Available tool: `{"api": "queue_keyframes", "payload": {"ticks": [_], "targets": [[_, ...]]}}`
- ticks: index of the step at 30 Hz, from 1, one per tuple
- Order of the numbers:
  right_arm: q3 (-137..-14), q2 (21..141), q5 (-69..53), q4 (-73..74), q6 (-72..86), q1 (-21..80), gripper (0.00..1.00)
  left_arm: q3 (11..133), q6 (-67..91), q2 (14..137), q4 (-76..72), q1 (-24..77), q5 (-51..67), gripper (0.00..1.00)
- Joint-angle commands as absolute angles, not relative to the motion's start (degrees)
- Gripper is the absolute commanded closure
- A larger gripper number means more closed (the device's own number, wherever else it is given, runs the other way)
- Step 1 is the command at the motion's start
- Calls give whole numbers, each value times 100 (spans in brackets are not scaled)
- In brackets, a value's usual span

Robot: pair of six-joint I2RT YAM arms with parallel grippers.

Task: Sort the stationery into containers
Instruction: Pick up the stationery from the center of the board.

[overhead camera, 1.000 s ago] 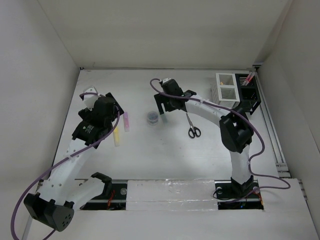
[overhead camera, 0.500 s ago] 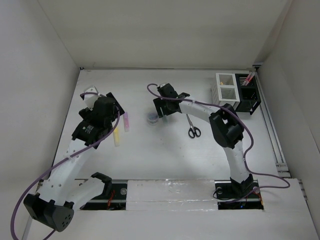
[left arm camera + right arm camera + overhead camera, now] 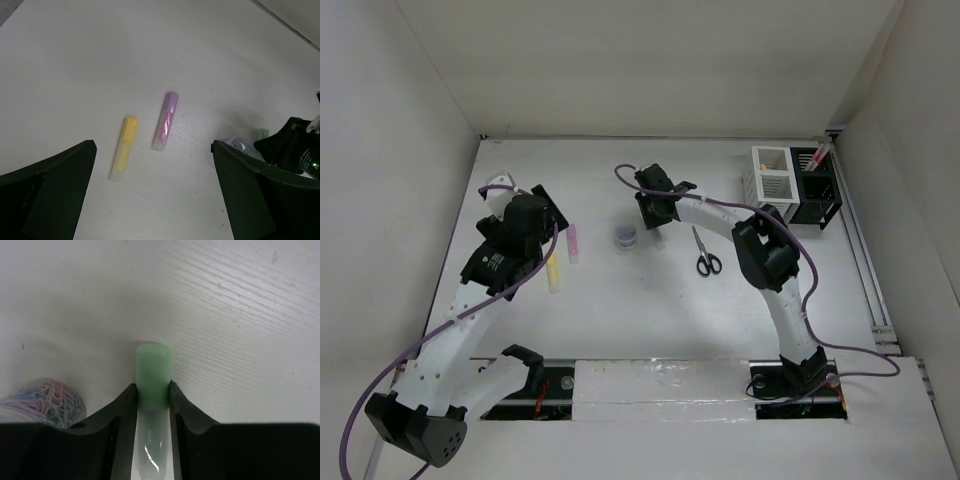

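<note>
I will next lift my right gripper to clear the upright sides of the white container's far section, move it across that section to the right in the top view, and let go.
My right gripper (image 3: pixel 152 390) is down at the table, shut on a green highlighter (image 3: pixel 153 370), whose cap sticks out past the fingertips. From above, this gripper (image 3: pixel 656 228) sits mid-table beside a small round tub of coloured paper clips (image 3: pixel 626 236). Black-handled scissors (image 3: pixel 705 255) lie to its right. A yellow highlighter (image 3: pixel 125 147) and a purple highlighter (image 3: pixel 166 120) lie side by side below my left gripper (image 3: pixel 153 147), which hangs open above them. The white container (image 3: pixel 772 180) and black container (image 3: pixel 817 192) stand at the back right, with pens (image 3: pixel 817 157) in the black one.
White walls enclose the table on three sides. The paper-clip tub (image 3: pixel 42 400) lies just left of my right fingers. The right arm's elbow (image 3: pixel 765 255) hangs over the table near the scissors. A metal rail (image 3: pixel 865 270) runs along the right edge.
The right jaws have closed onto the green highlighter, and the right arm's elbow has swung left. The left arm has stayed in place, still open.
</note>
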State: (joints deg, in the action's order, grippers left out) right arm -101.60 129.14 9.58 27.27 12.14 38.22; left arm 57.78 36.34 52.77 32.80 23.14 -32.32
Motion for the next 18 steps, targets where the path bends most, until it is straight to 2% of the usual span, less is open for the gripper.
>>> {"api": "queue_keyframes", "payload": {"ticks": [1, 2, 5, 7, 13, 15, 18], "targets": [[-10389, 13034, 1046, 2927, 1239, 3727, 71, 5845, 3542, 5159, 3155, 2294, -3243, 0], [-10389, 13034, 1046, 2927, 1187, 3727, 80, 5845, 3542, 5159, 3155, 2294, -3243, 0], [-10274, 12930, 985, 2875, 1187, 3612, 100, 5845, 3542, 5106, 3103, 2294, -3243, 0], [-10126, 12719, 601, 2578, 1047, 3481, 100, 5845, 3542, 5106, 3103, 2294, -3191, 0], [-8906, 10620, -456, 882, 888, 2954, 100, 5792, 3542, 5106, 3103, 2294, -3190, 0], [-8168, 9770, -948, -260, 888, 2629, 100, 5792, 3489, 5106, 3103, 2294, -3190, 0], [-7290, 9186, -1239, -1754, 738, 2042, 100, 5792, 3489, 5106, 3103, 2294, -3190, 0]]}}
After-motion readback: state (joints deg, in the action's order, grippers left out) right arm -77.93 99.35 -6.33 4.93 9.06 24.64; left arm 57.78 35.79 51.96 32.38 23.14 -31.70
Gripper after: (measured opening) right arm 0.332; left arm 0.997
